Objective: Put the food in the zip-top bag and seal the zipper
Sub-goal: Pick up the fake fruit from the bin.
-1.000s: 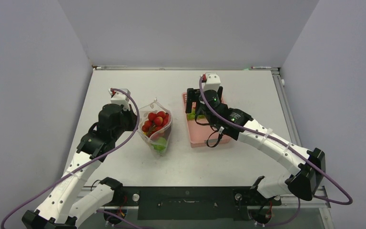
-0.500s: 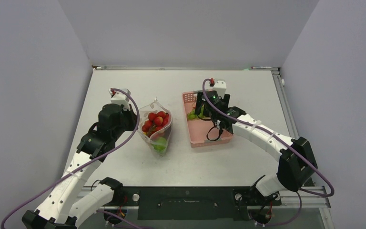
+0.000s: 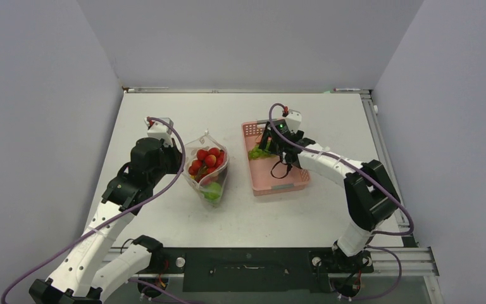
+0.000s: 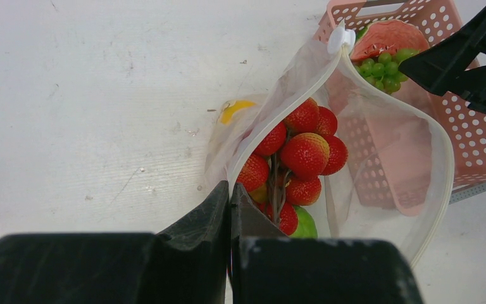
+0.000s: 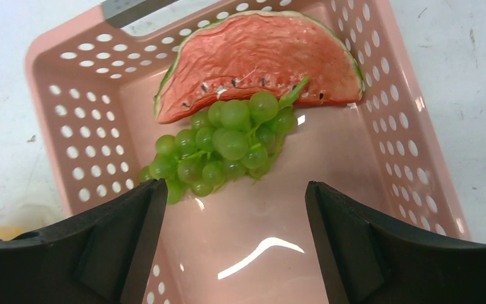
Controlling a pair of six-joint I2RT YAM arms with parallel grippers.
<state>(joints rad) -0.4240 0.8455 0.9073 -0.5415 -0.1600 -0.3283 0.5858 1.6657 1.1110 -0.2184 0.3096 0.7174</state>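
Note:
My open right gripper moves down into the pink basket [image 5: 76, 107] onto the stem end of the green grapes next, because that end lies clear of the basket's sides.
The clear zip-top bag [image 3: 207, 170] stands open at table centre. It holds a red berry cluster [image 4: 300, 158], a green lime-like piece [image 4: 304, 225] and a yellow piece [image 4: 235, 109]. My left gripper [image 4: 230, 193] is shut on the bag's zipper strip [image 4: 291, 107] at the near-left of the mouth, and it also shows in the top view [image 3: 180, 161]. My right gripper [image 5: 234, 190] is open and empty, low over green grapes [image 5: 228, 139] and a watermelon slice [image 5: 259, 57] in the pink basket [image 5: 76, 107]. No eggplant or pepper shows.
The pink basket [image 3: 294, 183] sits just right of the bag, its far end under my right gripper [image 3: 267, 144]. A white slider [image 4: 340, 38] sits at the far end of the zipper. Grey walls close the table's back and sides.
My right arm has folded in, its elbow swinging left and toward the table's back, and the gripper has settled lower over the basket's far end. The left arm and bag have not moved.

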